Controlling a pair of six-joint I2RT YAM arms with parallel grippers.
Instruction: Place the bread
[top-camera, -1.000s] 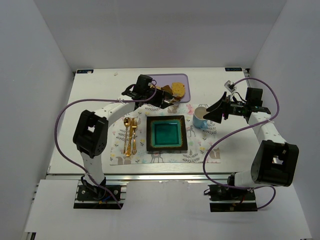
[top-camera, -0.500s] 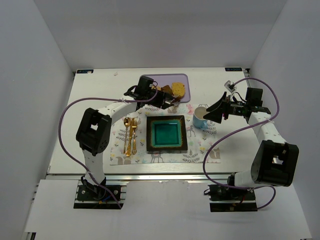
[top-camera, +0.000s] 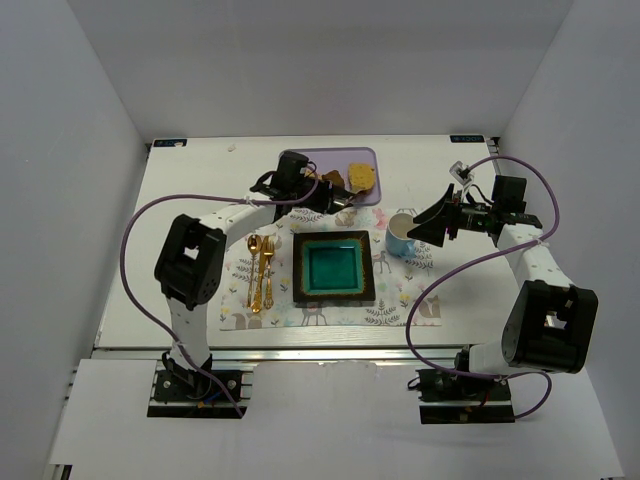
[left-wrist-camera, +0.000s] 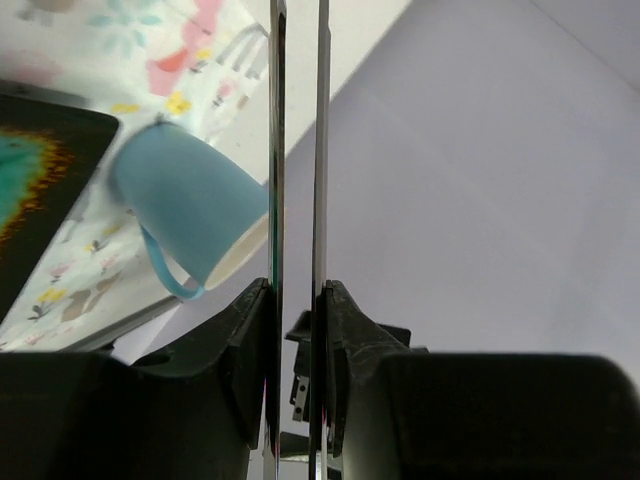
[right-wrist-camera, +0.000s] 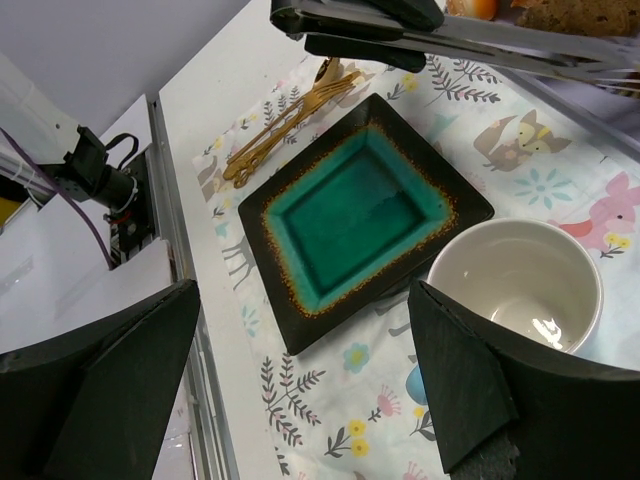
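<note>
The left gripper lifts back from the tray (top-camera: 320, 158) next. It swings the tongs over the teal plate (top-camera: 300, 268) and lowers to release the bread slice from them, as the plate lies bare.
The bread (top-camera: 361, 177), a golden oval slice with a brown rim, lies on the purple tray (top-camera: 320, 158) at the back; its edge shows in the right wrist view (right-wrist-camera: 585, 14). My left gripper (top-camera: 318, 198) (left-wrist-camera: 297, 290) is shut on a pair of metal tongs (left-wrist-camera: 277, 150) (right-wrist-camera: 470, 35), whose blades stand close together with the edge of the bread slice between their tips. The tongs point to the right, over the front of the tray. The square teal plate (top-camera: 300, 268) (right-wrist-camera: 290, 330) is bare. My right gripper (top-camera: 432, 225) (right-wrist-camera: 300, 320) hangs open over the mat beside the cup.
A blue cup (top-camera: 400, 235) (left-wrist-camera: 190, 215) (right-wrist-camera: 515, 280) stands right of the plate on the patterned mat (top-camera: 400, 300). Gold cutlery (top-camera: 260, 270) (right-wrist-camera: 290, 110) lies left of the plate. A dark bun (top-camera: 330, 180) sits on the tray, a small roll (top-camera: 345, 214) by its front edge.
The left gripper has squeezed the tongs' blades closer together and moved slightly to the right. The bread now shows fully on the tray. The right arm has not moved.
</note>
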